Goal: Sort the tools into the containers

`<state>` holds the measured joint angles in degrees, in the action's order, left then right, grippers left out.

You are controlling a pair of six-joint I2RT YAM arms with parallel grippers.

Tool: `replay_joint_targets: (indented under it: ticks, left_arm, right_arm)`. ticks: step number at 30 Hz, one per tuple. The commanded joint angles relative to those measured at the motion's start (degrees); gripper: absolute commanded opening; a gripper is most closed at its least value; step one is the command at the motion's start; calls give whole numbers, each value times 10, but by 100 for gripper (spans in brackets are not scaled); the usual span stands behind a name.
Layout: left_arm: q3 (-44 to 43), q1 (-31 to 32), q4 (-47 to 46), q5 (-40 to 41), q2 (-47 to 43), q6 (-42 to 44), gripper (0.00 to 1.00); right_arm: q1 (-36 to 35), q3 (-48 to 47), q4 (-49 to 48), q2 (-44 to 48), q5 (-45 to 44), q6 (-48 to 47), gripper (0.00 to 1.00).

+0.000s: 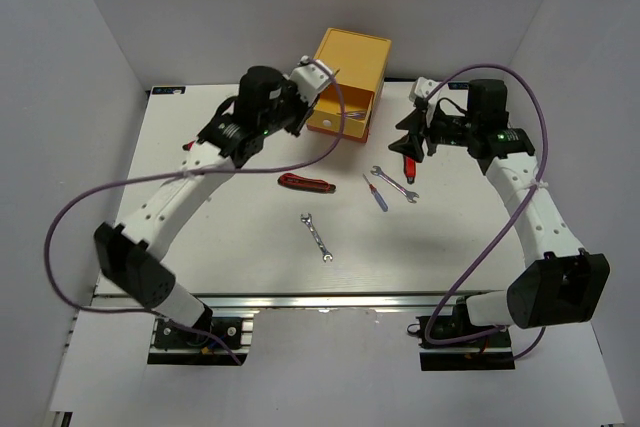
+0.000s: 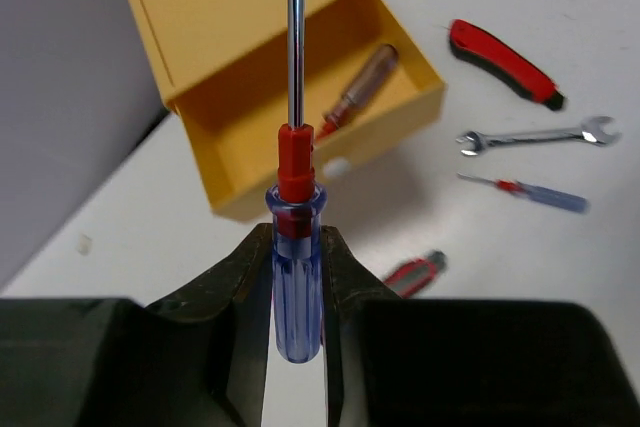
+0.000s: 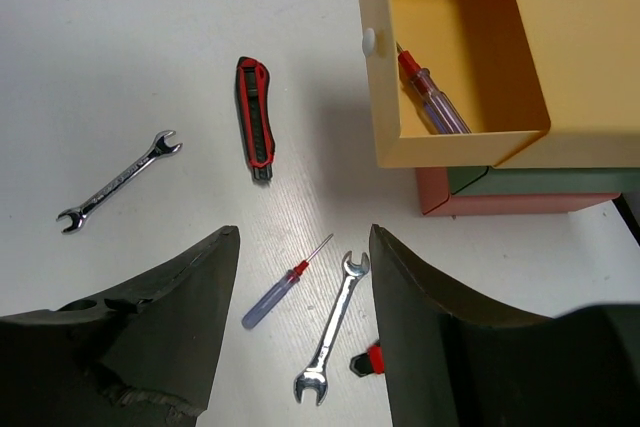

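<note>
The left gripper moves down and to the right in the top view next, over the open yellow drawer, and releases, since another screwdriver already lies there.
My left gripper [image 2: 297,239] is shut on a screwdriver with a clear blue handle and red collar [image 2: 296,277], held over the open yellow top drawer [image 2: 400,119]. Another screwdriver [image 2: 355,97] lies inside that drawer. My right gripper [image 3: 303,237] is open and empty above a small blue-handled screwdriver [image 3: 283,293] and a silver wrench [image 3: 333,329]. A red-and-black knife tool [image 1: 307,183] and a second wrench [image 1: 317,237] lie mid-table. Another red-and-black tool [image 1: 408,160] lies under the right gripper [image 1: 410,137]. The green drawer [image 3: 530,181] and orange-red drawer [image 3: 520,204] are closed.
The drawer stack [image 1: 352,59] stands at the back centre against the wall. White walls enclose the table [image 1: 230,247] on the left, right and back. Purple cables loop off both arms.
</note>
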<state>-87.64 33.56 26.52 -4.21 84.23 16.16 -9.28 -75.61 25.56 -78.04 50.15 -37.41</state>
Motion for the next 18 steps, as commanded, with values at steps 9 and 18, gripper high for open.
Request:
replay_joint_targets:
  ticks: [9,18]
  left_arm:
    - [-68,0,-176,10,121,203,4]
    - [-140,-9,-172,-17,221,242,5]
  right_arm:
    - [18,49,-17,46,20,15,61]
    - [29,69,-26,52,25,21,62]
